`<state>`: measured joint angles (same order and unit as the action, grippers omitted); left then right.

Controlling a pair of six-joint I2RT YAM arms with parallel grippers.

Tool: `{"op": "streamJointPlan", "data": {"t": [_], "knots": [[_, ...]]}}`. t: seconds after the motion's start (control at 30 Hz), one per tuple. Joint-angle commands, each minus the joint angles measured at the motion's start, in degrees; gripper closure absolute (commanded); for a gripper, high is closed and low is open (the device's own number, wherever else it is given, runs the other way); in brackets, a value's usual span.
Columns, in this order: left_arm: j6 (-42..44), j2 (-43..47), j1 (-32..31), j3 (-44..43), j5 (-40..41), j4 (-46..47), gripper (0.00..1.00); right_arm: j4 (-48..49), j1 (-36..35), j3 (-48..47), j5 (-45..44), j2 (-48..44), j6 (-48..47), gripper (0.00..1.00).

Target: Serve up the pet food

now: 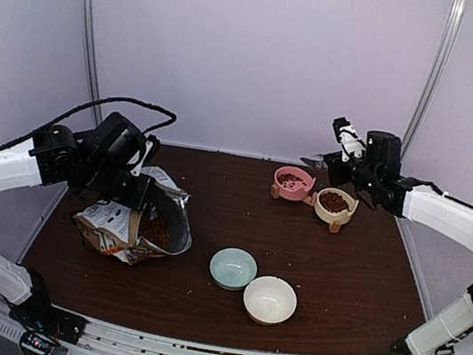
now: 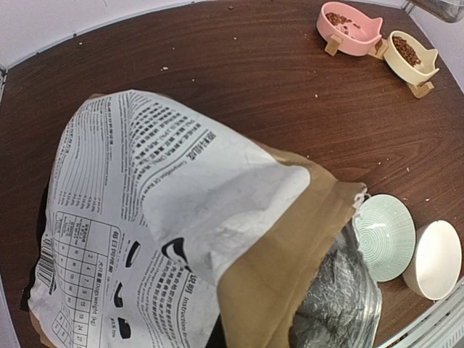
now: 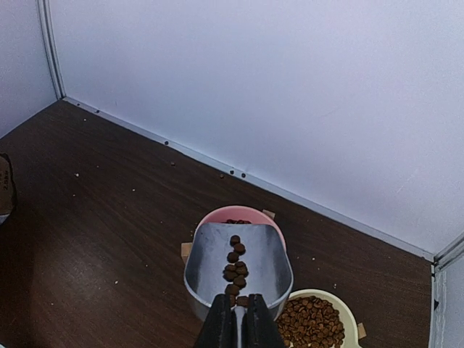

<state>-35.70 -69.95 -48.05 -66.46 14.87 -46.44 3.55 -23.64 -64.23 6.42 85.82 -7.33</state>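
Note:
I will next tip the pellets into the pink bowl (image 1: 292, 182) with my right gripper. Then I will move it back past the cream bowl (image 1: 336, 204) and down where the table is open.
Pet food (image 3: 235, 262) lies as a short line of brown pellets in a metal scoop (image 3: 268, 264). My right gripper (image 3: 238, 297) is shut on the scoop's handle and holds it over the near side of the pink bowl (image 3: 239, 213). The pink bowl (image 1: 292, 182) has some kibble in it, and the cream bowl (image 1: 336, 204) beside it holds a heap. At the left, my left gripper (image 1: 142, 191) is shut on the top edge of the printed paper bag (image 2: 167, 217). Kibble (image 1: 156, 230) shows in the bag's foil-lined mouth. The bag hides the left fingers in the left wrist view.
A pale green bowl (image 1: 232, 267) and a white bowl (image 1: 269, 299) sit in front of the bag's mouth near the table's front edge. Both have nothing in them. Stray crumbs dot the brown table (image 1: 357, 269). White walls close in the back and sides.

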Motion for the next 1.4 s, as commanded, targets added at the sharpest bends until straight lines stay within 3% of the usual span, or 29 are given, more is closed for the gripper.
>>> {"op": "streamJointPlan", "data": {"t": [0.0, 0.87, 1.03, 1.37], "knots": [[-0.8, 2.1, 0.2, 0.4, 1.6, 2.7, 1.0, -4.6, 1.6, -5.3, 3.2, 3.4, -1.6, 1.0], [0.0, 1.5, 0.2, -0.9, 1.6, 2.7, 1.0, -20.6, 1.9, -19.3, -1.0, 14.0, -5.8, 1.0], [-0.2, 2.4, 0.2, -1.9, 0.6, 3.3, 1.0, -17.9, 1.7, -13.8, 5.5, 5.9, -4.5, 1.0], [2.6, 4.6, 0.2, -1.3, -8.3, 9.5, 1.0, -7.6, 1.6, 10.7, 14.7, -10.5, 8.4, 1.0]]}}
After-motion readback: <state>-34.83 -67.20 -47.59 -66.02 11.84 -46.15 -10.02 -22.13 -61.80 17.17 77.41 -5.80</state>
